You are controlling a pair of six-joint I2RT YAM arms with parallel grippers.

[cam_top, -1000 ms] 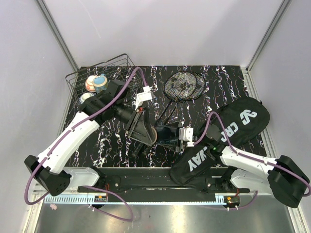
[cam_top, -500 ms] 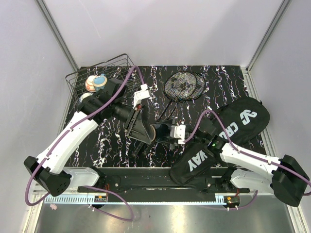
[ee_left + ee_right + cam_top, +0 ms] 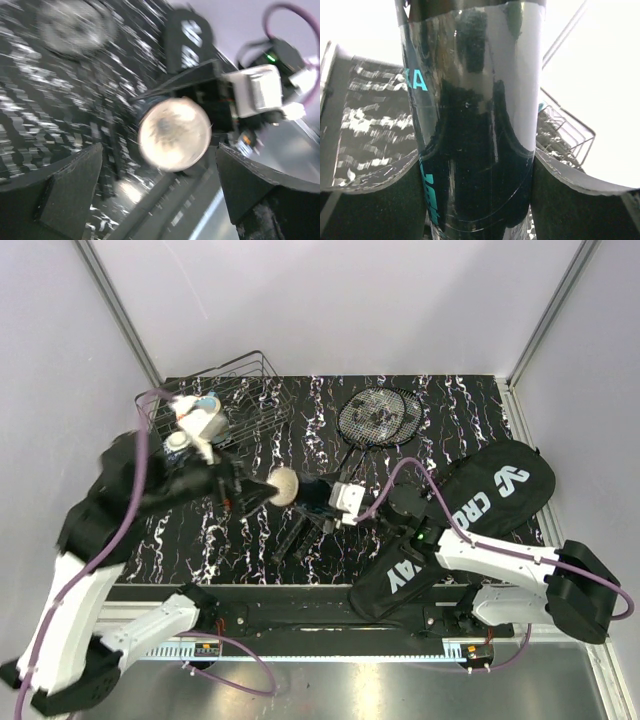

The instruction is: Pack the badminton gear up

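The marbled table (image 3: 258, 452) beside the wire basket is bare, so my right gripper should swing outward toward it next, lower the long black tube there and release it.
My right gripper (image 3: 316, 497) is shut on the long black tube (image 3: 475, 100), which is tilted steeply above the table, its pale end pointing up and left. Its pale round end (image 3: 284, 485) faces my left gripper (image 3: 243, 492). That gripper stands open just left of the end, and nothing touches its fingers. In the blurred left wrist view the tube's end (image 3: 174, 134) floats between and beyond the open left gripper (image 3: 159, 167). Two black rackets (image 3: 380, 418) lie crossed at the back of the table. The black CROSSWAY bag (image 3: 470, 515) lies at the right under the right arm.
A black wire basket (image 3: 240, 380) at the back left holds small patterned bowls (image 3: 198, 412). The marbled black table (image 3: 450, 405) ends at a grey wall behind and metal rails on both sides. The rackets' handles (image 3: 335, 472) reach toward the tube.
My left gripper has opened wide, let go of the tube's end and drawn back to the left. The right gripper has carried the tube a little left and further back.
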